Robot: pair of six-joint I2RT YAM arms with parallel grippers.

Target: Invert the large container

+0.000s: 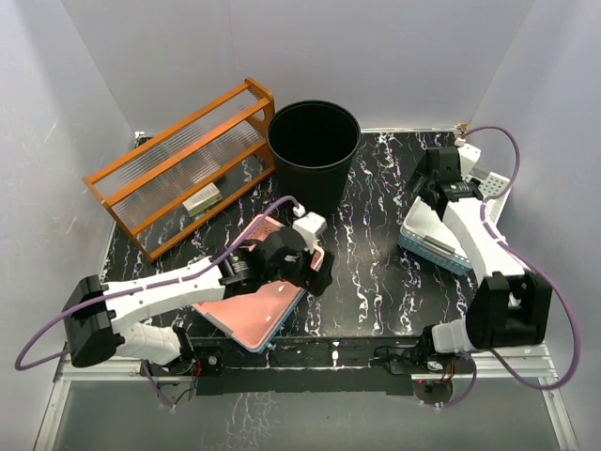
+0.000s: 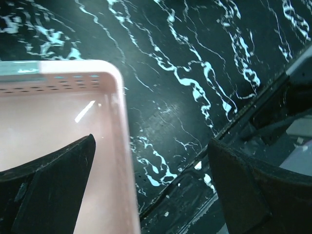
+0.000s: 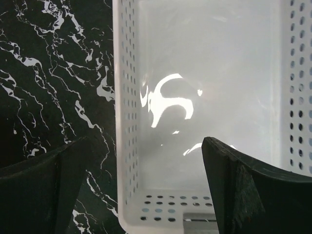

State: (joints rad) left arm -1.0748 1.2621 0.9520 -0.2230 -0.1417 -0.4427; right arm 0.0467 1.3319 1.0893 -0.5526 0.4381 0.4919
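Note:
Next, my right gripper moves down onto the white basket's side nearest the bin [image 1: 411,205] [image 3: 121,146] and closes on the white basket's rim, because that side runs between the open fingers.
The large container [image 1: 313,150] is a tall round black bin. It stands upright, mouth up, at the back middle of the table, and shows in neither wrist view. My left gripper [image 1: 316,271] is in front of the bin, over the right corner of the pink basket [image 1: 252,305]. In the left wrist view it [image 2: 151,190] is open, with one finger [image 2: 53,185] over the inside of the pink basket [image 2: 58,126] and the other over the table. My right gripper [image 1: 428,193] is to the right of the bin. It [image 3: 146,195] is open, its jaws either side of the left wall of the white basket [image 3: 209,97].
An orange slatted rack [image 1: 183,164] stands at the back left, close to the bin. The white perforated basket [image 1: 446,235] lies at the right, on a blue-edged tray. The table's front rail [image 2: 214,195] shows under the left gripper. White walls enclose the table.

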